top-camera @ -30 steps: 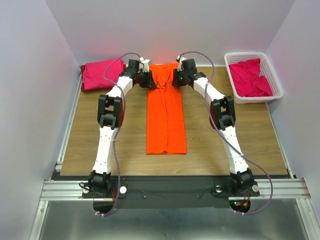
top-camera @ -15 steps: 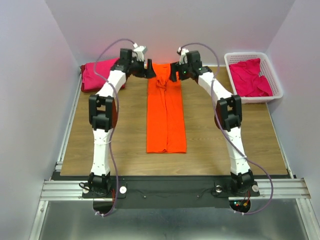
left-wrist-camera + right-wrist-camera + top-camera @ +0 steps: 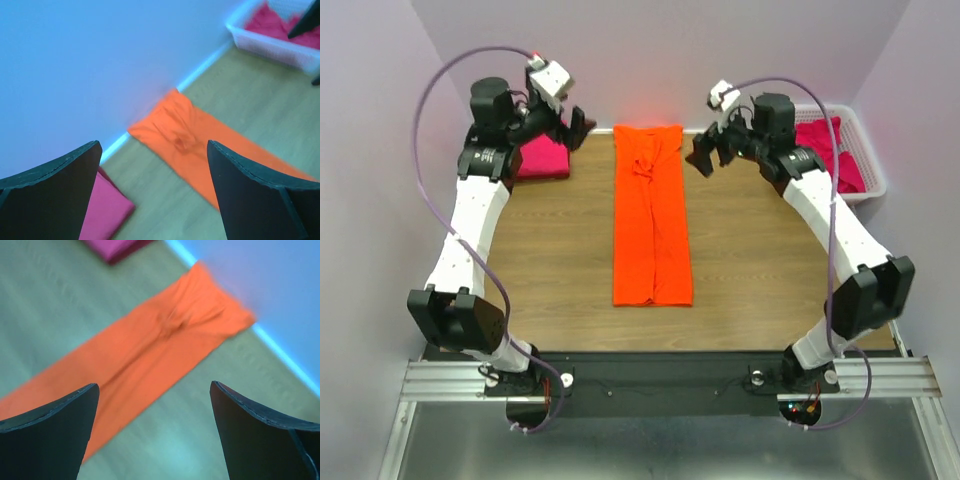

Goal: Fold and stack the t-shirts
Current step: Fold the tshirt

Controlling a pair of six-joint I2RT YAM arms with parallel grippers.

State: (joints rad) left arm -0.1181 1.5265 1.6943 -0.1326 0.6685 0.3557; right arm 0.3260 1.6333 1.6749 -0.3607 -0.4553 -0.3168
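Observation:
My right gripper should swing back and down next, onto the orange t-shirt's near basket-side corner [image 3: 688, 301], since the t-shirt lies long.
An orange t-shirt [image 3: 652, 215] lies flat on the table as a long narrow strip running from the back wall toward the front. It also shows in the left wrist view [image 3: 200, 145] and the right wrist view [image 3: 150, 345]. A folded magenta t-shirt [image 3: 540, 160] sits at the far left corner. More magenta t-shirts [image 3: 845, 172] lie crumpled in the basket. My left gripper [image 3: 578, 125] hangs open above the table, left of the strip's far end. The right gripper [image 3: 712, 155] is open on the other side. Both wrist views, left [image 3: 152, 145] and right [image 3: 154, 386], show nothing between the fingers.
A white lattice basket [image 3: 873, 187] stands at the far right corner, partly behind my right arm. Walls close the table in at the back and on both sides. Bare wood lies on either side of the orange strip.
Both grippers have opened and let go of the orange t-shirt's far end. Both arms rose and swung outward, left arm to the left, right arm to the right.

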